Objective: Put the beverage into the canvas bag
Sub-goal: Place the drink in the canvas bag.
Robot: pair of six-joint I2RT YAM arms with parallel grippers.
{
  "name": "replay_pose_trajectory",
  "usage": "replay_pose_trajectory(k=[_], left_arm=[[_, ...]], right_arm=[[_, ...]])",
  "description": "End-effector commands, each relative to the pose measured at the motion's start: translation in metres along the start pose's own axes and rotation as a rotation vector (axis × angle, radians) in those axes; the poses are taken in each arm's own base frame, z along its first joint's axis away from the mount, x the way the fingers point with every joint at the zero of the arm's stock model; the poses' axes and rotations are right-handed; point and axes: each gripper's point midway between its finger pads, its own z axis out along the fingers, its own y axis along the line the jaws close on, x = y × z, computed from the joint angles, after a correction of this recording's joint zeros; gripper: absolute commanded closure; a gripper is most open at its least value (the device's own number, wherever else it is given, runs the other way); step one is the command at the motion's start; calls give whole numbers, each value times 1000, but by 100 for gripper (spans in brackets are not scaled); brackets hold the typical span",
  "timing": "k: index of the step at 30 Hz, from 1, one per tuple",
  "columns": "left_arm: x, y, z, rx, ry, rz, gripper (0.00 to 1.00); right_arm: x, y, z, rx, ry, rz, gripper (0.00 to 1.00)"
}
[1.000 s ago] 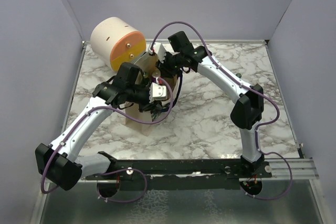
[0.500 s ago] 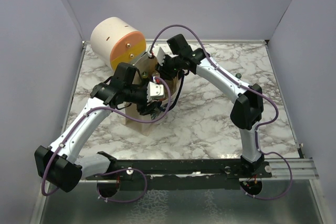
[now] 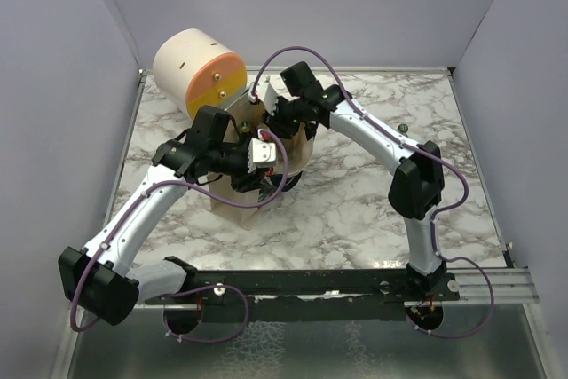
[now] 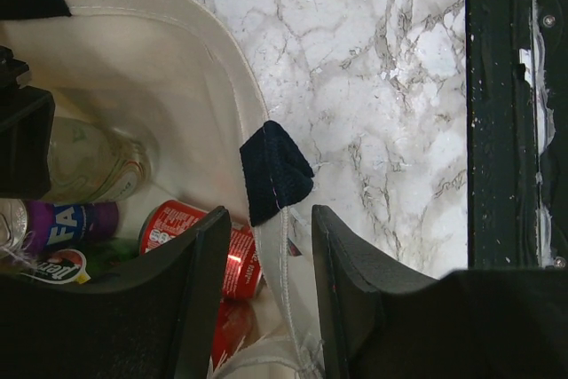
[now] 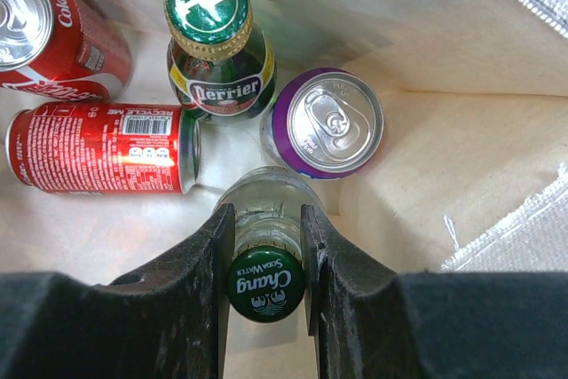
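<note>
My right gripper should lower the bottle upright onto the open part of the bag's bottom (image 5: pixel 268 185) below it, beside the purple can, and release the bottle's neck.
The canvas bag (image 3: pixel 232 208) stands at the table's middle left, beige with a navy handle patch (image 4: pixel 275 172). My right gripper (image 5: pixel 264 215) reaches down inside it, shut on the neck of the beverage, a clear glass bottle with a green Chang cap (image 5: pixel 264 283). The bottle stands upright above the bag's floor. My left gripper (image 4: pixel 271 290) straddles the bag's rim (image 4: pixel 226 77), jaws apart, one finger inside and one outside, with the cloth loose between them. From above, both grippers (image 3: pixel 259 159) (image 3: pixel 282 120) meet over the bag's mouth.
Inside the bag lie a Perrier bottle (image 5: pixel 217 42), a purple can (image 5: pixel 324 122) and two red cola cans (image 5: pixel 102 148) (image 5: pixel 44 24). A cream-and-orange drum (image 3: pixel 200 73) lies just behind the bag. Grey walls close in the marble table (image 3: pixel 373 210).
My right wrist has moved left and lower into the bag's mouth. My left gripper has shifted slightly left, and the bag's right side now bulges outward.
</note>
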Motion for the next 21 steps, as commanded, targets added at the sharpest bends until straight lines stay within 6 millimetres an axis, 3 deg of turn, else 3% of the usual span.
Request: replay_pose_trajectory(k=[1,8,14,21], left_arm=[[2,-8,-1,29,-14,-7,58],[3,-12,-1,40,-13,-12,70],[0,-13,-5,40,-20,-12,100],[0,-13,-12,29,-32,-33,100]], right_arm=[[3,-25,-4,78,17,2,99],[2,-24,2,56,15,22,98],[11,-34,3,55,11,67,96],[26,-35,7,-8,9,27,96]])
